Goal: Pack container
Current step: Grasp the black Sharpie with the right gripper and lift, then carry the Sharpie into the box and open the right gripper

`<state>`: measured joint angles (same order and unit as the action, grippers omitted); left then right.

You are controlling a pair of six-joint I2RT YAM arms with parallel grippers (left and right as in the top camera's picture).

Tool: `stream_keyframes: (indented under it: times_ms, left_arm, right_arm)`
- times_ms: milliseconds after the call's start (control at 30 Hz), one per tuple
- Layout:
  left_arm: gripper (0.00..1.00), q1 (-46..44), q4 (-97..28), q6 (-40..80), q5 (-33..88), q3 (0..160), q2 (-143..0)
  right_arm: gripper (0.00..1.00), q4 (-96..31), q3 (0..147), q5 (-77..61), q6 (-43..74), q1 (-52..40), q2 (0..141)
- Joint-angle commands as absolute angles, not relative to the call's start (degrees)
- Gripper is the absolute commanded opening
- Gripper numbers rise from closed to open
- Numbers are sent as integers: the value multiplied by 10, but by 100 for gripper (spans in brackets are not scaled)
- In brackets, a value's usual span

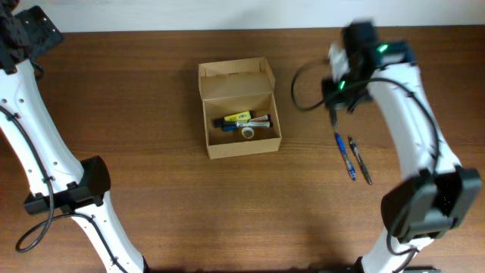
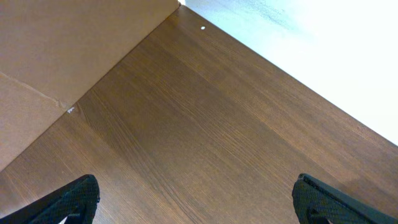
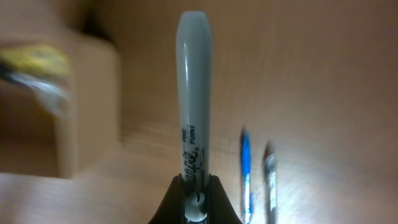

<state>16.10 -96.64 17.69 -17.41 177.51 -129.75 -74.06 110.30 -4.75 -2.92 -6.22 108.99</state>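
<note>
My right gripper will next move over the box's interior [image 1: 233, 134] [image 3: 28, 124] and down to let go of the marker, because the box is lower and to its left in the overhead view.
The container [image 1: 244, 145] is a tan cardboard box in the middle of the table, lid flap open towards the back. Inside lie a yellow marker [image 1: 239, 116], a black marker [image 1: 250, 122] and a small tape roll [image 1: 248, 133]. My right gripper [image 1: 337, 95] hovers right of the box. In the right wrist view it [image 3: 197, 193] is shut on a grey marker [image 3: 194, 93], with the box blurred at the left [image 3: 87, 106]. My left gripper [image 1: 23, 34] is at the far back left, open and empty [image 2: 196, 202] over bare wood.
A blue pen [image 1: 345, 155] and a dark pen [image 1: 361, 161] lie side by side on the table below my right gripper; both show in the right wrist view [image 3: 246, 168] [image 3: 269, 174]. A tan cardboard surface [image 2: 62, 56] fills the upper left of the left wrist view.
</note>
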Motion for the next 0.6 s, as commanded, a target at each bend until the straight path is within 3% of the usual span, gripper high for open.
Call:
stream_keyframes:
  times_ms: [0,400,567]
  left_arm:
    - [100,163,-967,170,-178,1773,-1293]
    - [100,163,-966,170,-178,1773,-1293]
    - [100,163,-967,170,-178,1773,-1293]
  right_arm:
    - [4,-771,1215,-98,-99,-82,1060]
    - [4,-802,1273,-145,-496,-253,1082]
    - [4,-761,1273,-144,-544,-285,1115]
